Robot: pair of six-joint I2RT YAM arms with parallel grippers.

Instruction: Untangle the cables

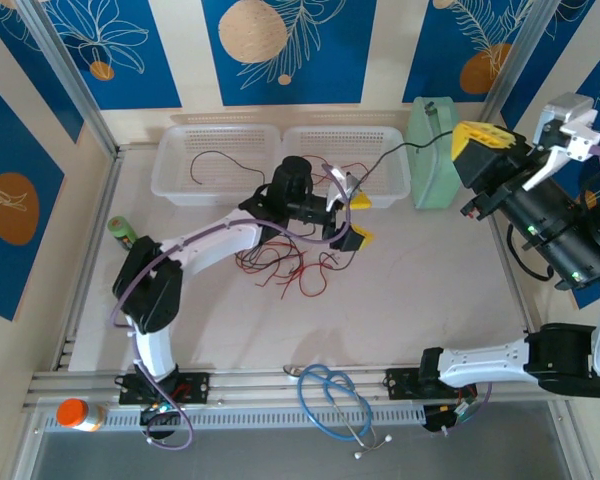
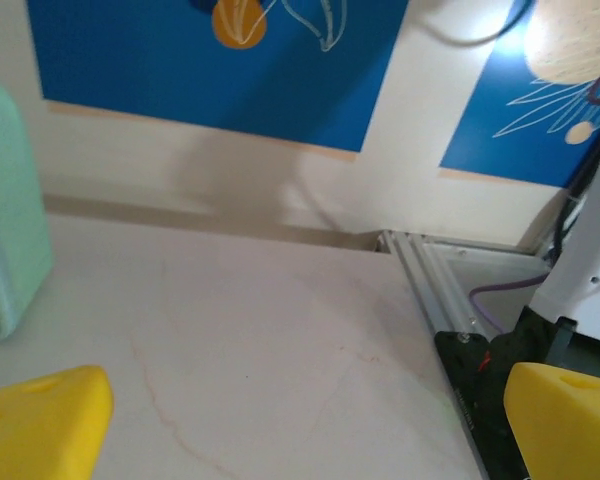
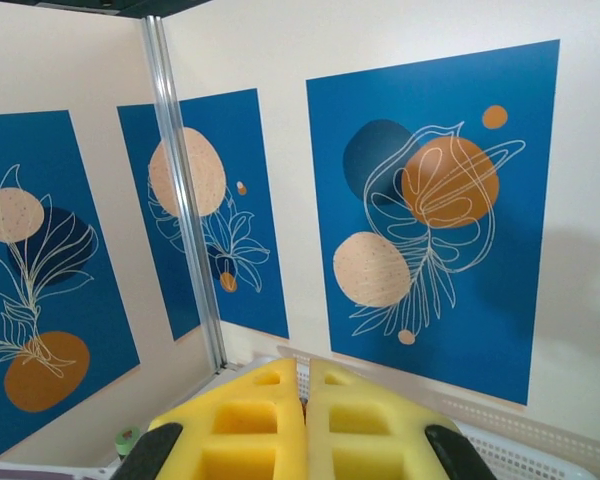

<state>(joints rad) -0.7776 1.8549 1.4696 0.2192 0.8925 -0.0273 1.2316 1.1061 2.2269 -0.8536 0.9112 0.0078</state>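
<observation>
My right gripper is going to swing past the mint-green container toward the near corner of the basket [image 1: 404, 196] beside it and let go, since my left gripper is at the black cable to take it over.
A loose tangle of thin red and black cables [image 1: 290, 265] lies on the table just below my left arm's wrist. More red strands [image 1: 348, 170] lie in the right basket, and one black strand [image 1: 215, 165] lies in the left basket. My left gripper [image 1: 362, 219] [image 2: 300, 430] hovers right of the tangle, open, at the black cable that my right gripper holds. My right gripper [image 1: 460, 145] [image 3: 305, 400] is raised at the back right, its yellow pads pressed together. A black cable [image 1: 410, 147] runs from those pads down toward the right basket.
Two white baskets [image 1: 180, 175] [image 1: 395, 170] stand side by side at the back. A mint-green container [image 1: 435, 160] [image 2: 5, 220] stands right of them. A blue stethoscope [image 1: 335, 405] lies at the near edge, an orange-capped bottle [image 1: 75, 412] at near left, a green object [image 1: 122, 230] at left.
</observation>
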